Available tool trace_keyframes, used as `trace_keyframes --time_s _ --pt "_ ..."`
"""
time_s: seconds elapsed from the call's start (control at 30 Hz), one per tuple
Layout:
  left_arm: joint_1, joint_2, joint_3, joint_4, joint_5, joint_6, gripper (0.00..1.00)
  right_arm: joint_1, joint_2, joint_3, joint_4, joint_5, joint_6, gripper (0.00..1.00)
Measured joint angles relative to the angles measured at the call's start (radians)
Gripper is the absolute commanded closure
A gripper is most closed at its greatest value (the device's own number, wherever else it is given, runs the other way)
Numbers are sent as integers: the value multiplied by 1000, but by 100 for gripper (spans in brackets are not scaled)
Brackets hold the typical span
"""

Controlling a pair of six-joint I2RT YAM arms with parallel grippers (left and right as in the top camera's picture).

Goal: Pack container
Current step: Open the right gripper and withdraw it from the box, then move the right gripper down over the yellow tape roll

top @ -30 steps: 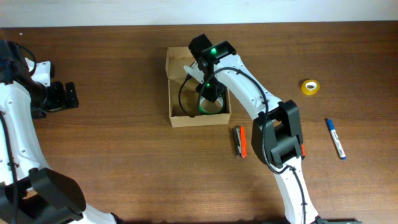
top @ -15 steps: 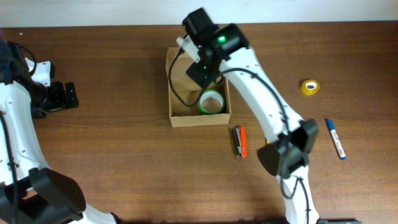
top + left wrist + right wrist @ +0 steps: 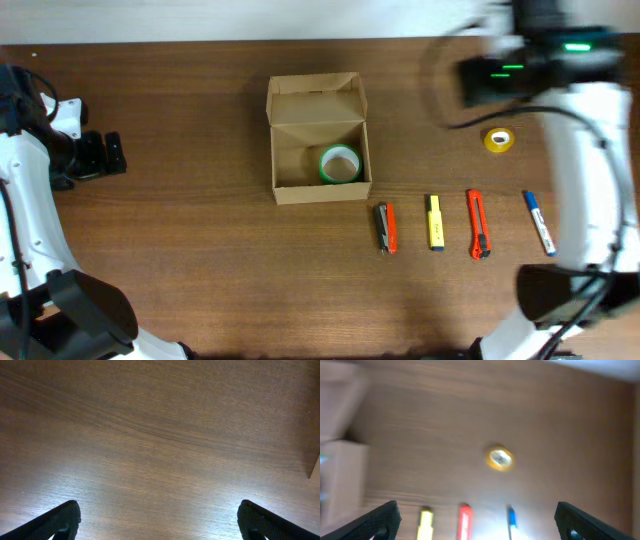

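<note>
The yellow tape roll's open hole leaves room for one finger inside, so the robot's right gripper needs to turn and lower onto the yellow tape roll's rim [image 3: 511,139] [image 3: 511,460] away from the container.
The container [image 3: 285,185] is an open brown cardboard box at the table's middle, its flap lid folded back. A green tape roll [image 3: 339,164] lies inside it at the right. My right gripper [image 3: 478,82] hovers blurred above the far right of the table, near a yellow tape roll [image 3: 499,140]. In the right wrist view the right gripper [image 3: 479,522] is open and holds nothing, with the yellow tape roll [image 3: 499,458] ahead and the container [image 3: 340,475] at the left edge. My left gripper [image 3: 115,154] rests open at the far left; the left gripper [image 3: 160,522] sees bare wood and a corner of the container.
A row lies right of the box: a black-and-orange stapler [image 3: 385,228], a yellow marker [image 3: 436,221], an orange cutter [image 3: 479,224] and a blue pen [image 3: 539,222]. The right wrist view shows the marker [image 3: 425,522], cutter [image 3: 464,521] and pen [image 3: 511,519].
My right gripper opened, left the green tape roll in the box, rose out and swung far right toward the yellow roll. The left arm has not moved.
</note>
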Motion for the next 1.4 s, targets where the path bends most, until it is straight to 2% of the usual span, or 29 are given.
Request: trace_keyframes --time_s 0.13,0.27,0.5,0.77,0.93,1.4 --pt "0 0 0 0 0 0 0 -195 20 -13 -19 -45 62 0" --pt "0 0 0 0 0 0 0 -272 95 -14 -21 -71 113 1" --pt "0 0 0 0 0 0 0 -274 286 -17 9 -81 152 10" --pt "0 0 0 0 0 0 0 -263 422 -23 80 -74 156 16" --pt "0 0 0 0 0 0 0 -262 476 -23 114 -70 160 27" --pt "0 0 0 0 0 0 0 -262 584 -23 143 -70 158 27"
